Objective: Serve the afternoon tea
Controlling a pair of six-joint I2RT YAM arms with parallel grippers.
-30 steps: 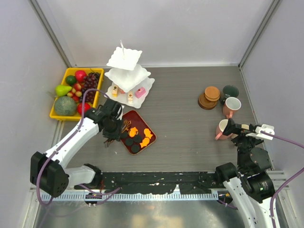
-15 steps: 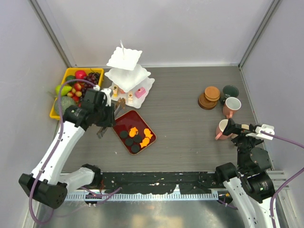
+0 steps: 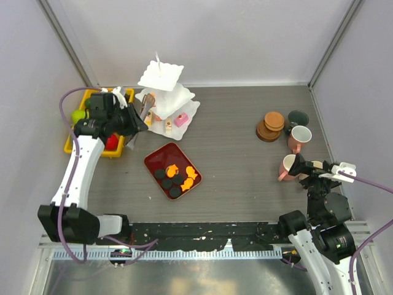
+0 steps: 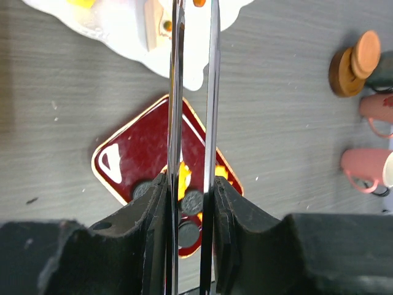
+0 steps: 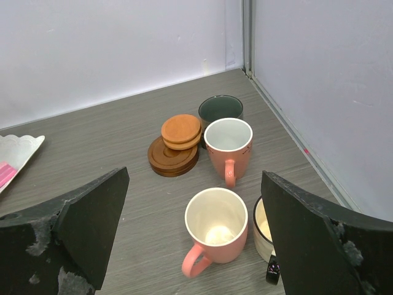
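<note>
My left gripper moves outward and down next, bringing the tong tips over the stand's middle shelf [image 3: 171,101], since they hold an orange bit and that shelf looks bare.
The white three-tier stand [image 3: 162,91] is at the back left, with pink and cream pastries [image 3: 180,119] on its bottom tier [image 4: 116,27]. My left gripper [image 3: 132,119] [image 4: 190,184] is shut on the metal tongs [image 4: 212,92]. The tong tips reach over the bottom tier, with a small orange bit [image 4: 198,2] at them. Orange and black pastries lie on the red tray [image 3: 161,158] [image 4: 132,153]. My right gripper [image 3: 300,166] [image 5: 194,184] hangs open above a pink mug [image 5: 216,230]. A second pink mug [image 5: 228,144], a green mug [image 5: 220,107], a beige mug [image 5: 265,228] and brown coasters [image 5: 175,147] stand close by.
The yellow fruit tray [image 3: 69,147] lies at the far left, partly under my left arm. Walls close the table at the back and on both sides; the mugs stand close to the right wall [image 5: 319,86].
My left arm has swung from the red tray up and back to the left, carrying the tongs to the stand's bottom tier. The right arm has not moved.
</note>
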